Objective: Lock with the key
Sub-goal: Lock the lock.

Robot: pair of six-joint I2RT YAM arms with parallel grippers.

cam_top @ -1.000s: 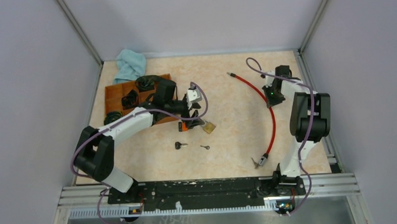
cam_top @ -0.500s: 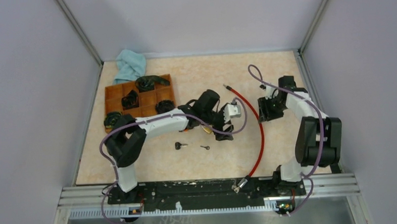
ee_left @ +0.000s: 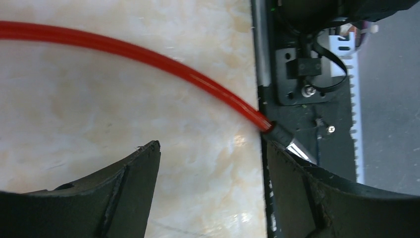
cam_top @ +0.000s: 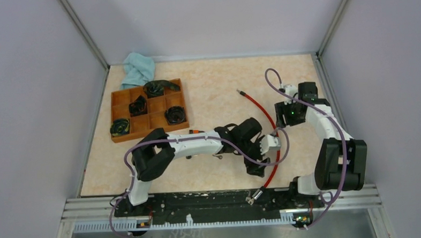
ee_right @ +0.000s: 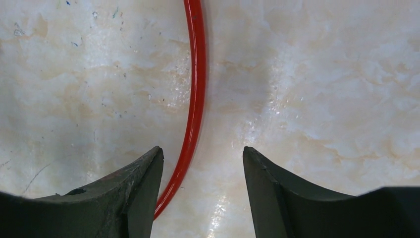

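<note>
The cable is near my right gripper, and its far tip (cam_top: 250,98) is beyond the gripper's fingers. I need to bring my right gripper outward and down, to the left in the top view, onto the cable near that tip.
A red cable (cam_top: 276,143) curves from mid-table to the front rail, where its metal end (cam_top: 257,193) lies. My left gripper (cam_top: 256,168) is open and empty, low over the table beside the cable's near part; in the left wrist view (ee_left: 212,148) the cable (ee_left: 148,54) runs to its metal end (ee_left: 289,144) by the right finger. My right gripper (cam_top: 279,116) is open and empty over the cable's upper part (ee_right: 194,99), which passes by its left finger (ee_right: 143,183). A small key (cam_top: 218,157) peeks out below the left arm. An orange bit (cam_top: 196,131) shows above the arm; the padlock is hidden.
A brown compartment tray (cam_top: 123,109) with several dark coiled items stands at the back left, and a blue cloth (cam_top: 138,68) lies behind it. The black front rail (cam_top: 201,201) shows in the left wrist view too (ee_left: 307,74). Grey walls close in the table.
My left arm has swung from beside the tray to the right and toward the front, now covering the padlock's spot. The cable's near end has slid to the front rail. The right gripper opened, rose and moved slightly toward the front.
</note>
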